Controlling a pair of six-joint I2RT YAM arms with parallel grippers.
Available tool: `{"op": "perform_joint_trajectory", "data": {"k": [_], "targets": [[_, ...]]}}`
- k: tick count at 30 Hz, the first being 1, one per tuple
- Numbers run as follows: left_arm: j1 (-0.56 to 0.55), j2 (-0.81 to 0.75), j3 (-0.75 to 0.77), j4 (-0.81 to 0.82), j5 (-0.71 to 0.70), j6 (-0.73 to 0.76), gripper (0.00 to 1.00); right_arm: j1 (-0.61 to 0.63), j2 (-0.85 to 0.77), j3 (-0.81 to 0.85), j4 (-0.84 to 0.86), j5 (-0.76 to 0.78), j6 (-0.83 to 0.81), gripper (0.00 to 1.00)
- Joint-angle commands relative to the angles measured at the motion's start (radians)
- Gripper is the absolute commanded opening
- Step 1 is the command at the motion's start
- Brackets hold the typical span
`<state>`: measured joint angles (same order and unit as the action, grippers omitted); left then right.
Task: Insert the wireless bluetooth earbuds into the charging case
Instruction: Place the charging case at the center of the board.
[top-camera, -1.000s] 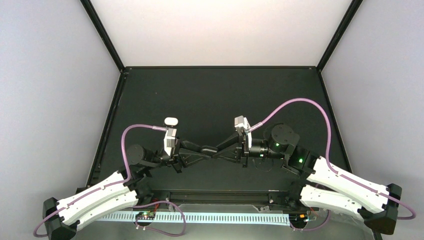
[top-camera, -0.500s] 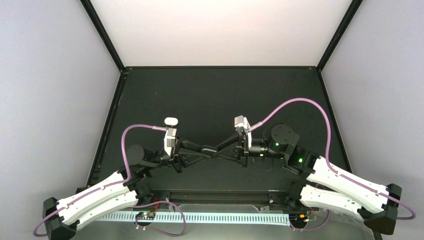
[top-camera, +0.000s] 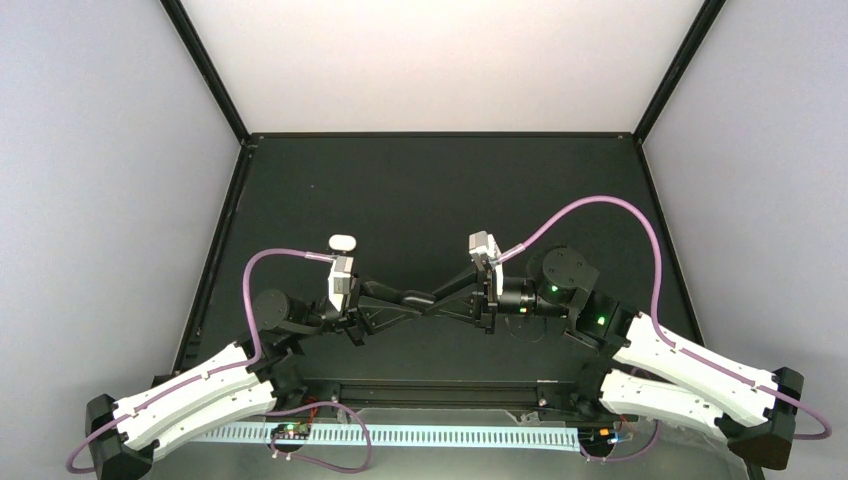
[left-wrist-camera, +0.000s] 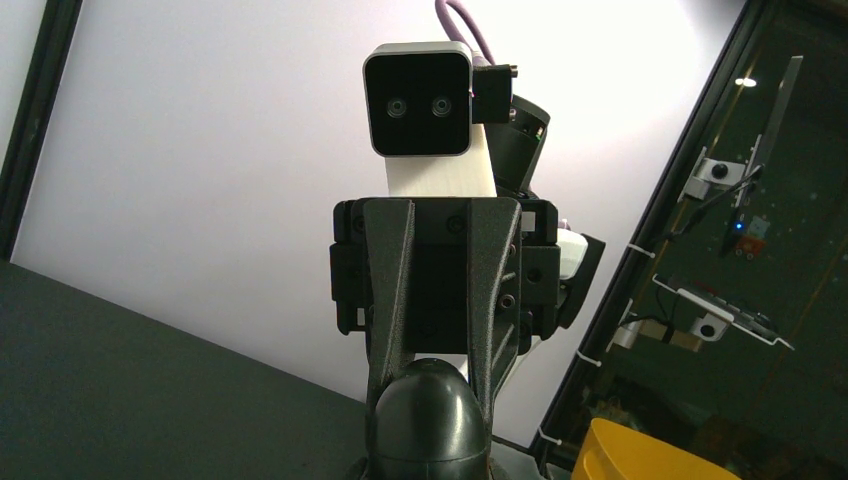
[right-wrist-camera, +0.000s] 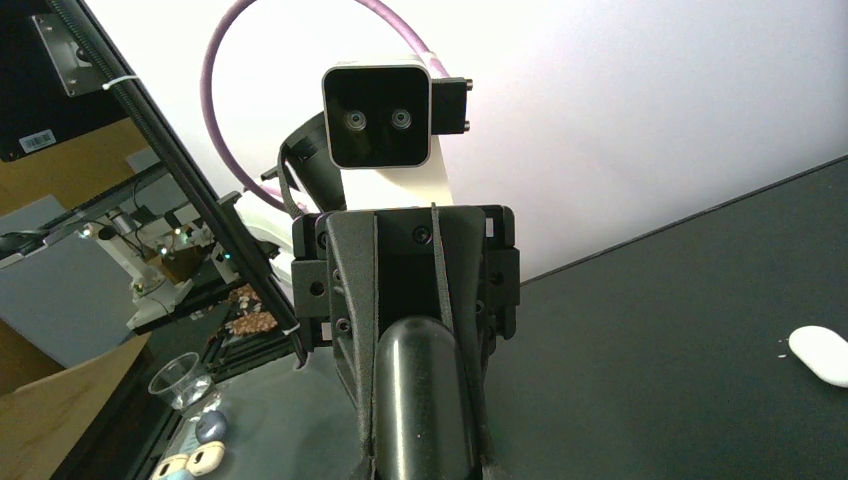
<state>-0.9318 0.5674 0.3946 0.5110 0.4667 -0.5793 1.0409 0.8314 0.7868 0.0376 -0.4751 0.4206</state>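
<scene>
The charging case is shut, so the robot's left gripper needs to keep hold of it next and swing away from the right gripper, down to the tabletop (top-camera: 361, 262) beside the white oval case.
A black, glossy, egg-shaped charging case (left-wrist-camera: 428, 415) is held closed between both grippers above the middle of the black table; it also shows in the right wrist view (right-wrist-camera: 425, 400). My left gripper (top-camera: 425, 299) and my right gripper (top-camera: 440, 299) meet tip to tip, each shut on an end of the case. In the left wrist view the right gripper's fingers (left-wrist-camera: 390, 300) come down onto the case. A white oval case (top-camera: 343, 241) lies on the table beyond the left wrist, and shows in the right wrist view (right-wrist-camera: 822, 355). No earbuds are in view.
The black table (top-camera: 430, 190) is walled by white panels with black frame posts. Purple cables loop over each wrist (top-camera: 600, 205). Outside the enclosure I see a yellow bin (left-wrist-camera: 640, 455), a clear plastic cup (right-wrist-camera: 180, 385) and small pebble-like items (right-wrist-camera: 205, 430).
</scene>
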Motion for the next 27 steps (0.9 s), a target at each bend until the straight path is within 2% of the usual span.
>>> {"op": "perform_joint_trajectory", "data": {"k": [1,5,11,16,19,22,25,27], "targets": [[-0.004,0.013,0.016,-0.008,-0.035,0.008,0.17,-0.004,-0.008,0.009,0.013,0.005,-0.009,0.16],[-0.004,0.011,0.016,-0.012,-0.034,0.013,0.09,-0.003,-0.011,0.008,0.008,0.011,-0.006,0.3],[-0.004,-0.008,0.015,-0.039,-0.059,0.031,0.05,-0.004,-0.034,0.01,-0.004,0.041,-0.003,0.46],[-0.004,-0.057,0.017,-0.147,-0.187,0.07,0.02,-0.003,-0.079,0.022,-0.075,0.124,-0.036,0.56],[-0.002,-0.07,0.017,-0.248,-0.34,0.089,0.01,-0.003,-0.118,0.041,-0.168,0.25,-0.097,0.6],[0.011,-0.035,0.089,-0.461,-0.474,0.133,0.02,-0.002,-0.158,0.07,-0.296,0.488,-0.149,0.62],[0.051,0.046,0.179,-0.623,-0.547,0.18,0.01,-0.002,-0.192,0.082,-0.38,0.714,-0.172,0.65],[0.105,0.107,0.215,-0.686,-0.551,0.19,0.02,-0.002,-0.213,0.066,-0.405,0.788,-0.169,0.66]]}}
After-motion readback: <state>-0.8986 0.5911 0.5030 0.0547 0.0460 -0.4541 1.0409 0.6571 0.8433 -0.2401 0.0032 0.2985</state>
